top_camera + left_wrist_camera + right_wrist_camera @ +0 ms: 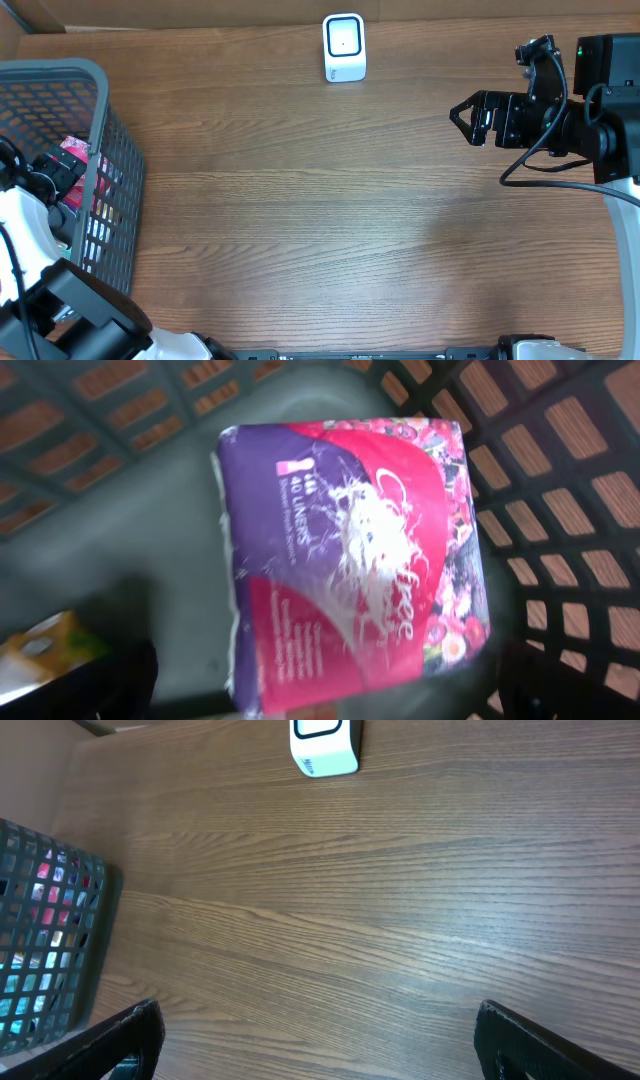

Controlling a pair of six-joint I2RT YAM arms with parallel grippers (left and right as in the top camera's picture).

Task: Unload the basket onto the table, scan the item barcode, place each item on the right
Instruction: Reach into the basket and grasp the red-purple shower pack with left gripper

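The pack lies below between my open fingers, so I will lower my left gripper toward the basket's bottom, astride the pack's middle (80, 178) (345, 575), and close on it.
The item is a pink and purple pack of liners (350, 550). It lies on the floor of the grey mesh basket (118, 150) at the table's left, and a bit of its pink shows from overhead (75, 148). My left gripper (330, 695) hangs just above the pack, open, with one dark finger on each side and nothing held. No barcode shows on the upper face. The white scanner (344, 47) stands at the far edge, centre. My right gripper (460, 117) hovers open and empty over the table's right side.
A yellow packet (45, 645) lies beside the pack in the basket, whose mesh wall (560, 450) rises close on the right. In the right wrist view the scanner (324, 745) is far ahead and the basket (50, 940) is at the left.
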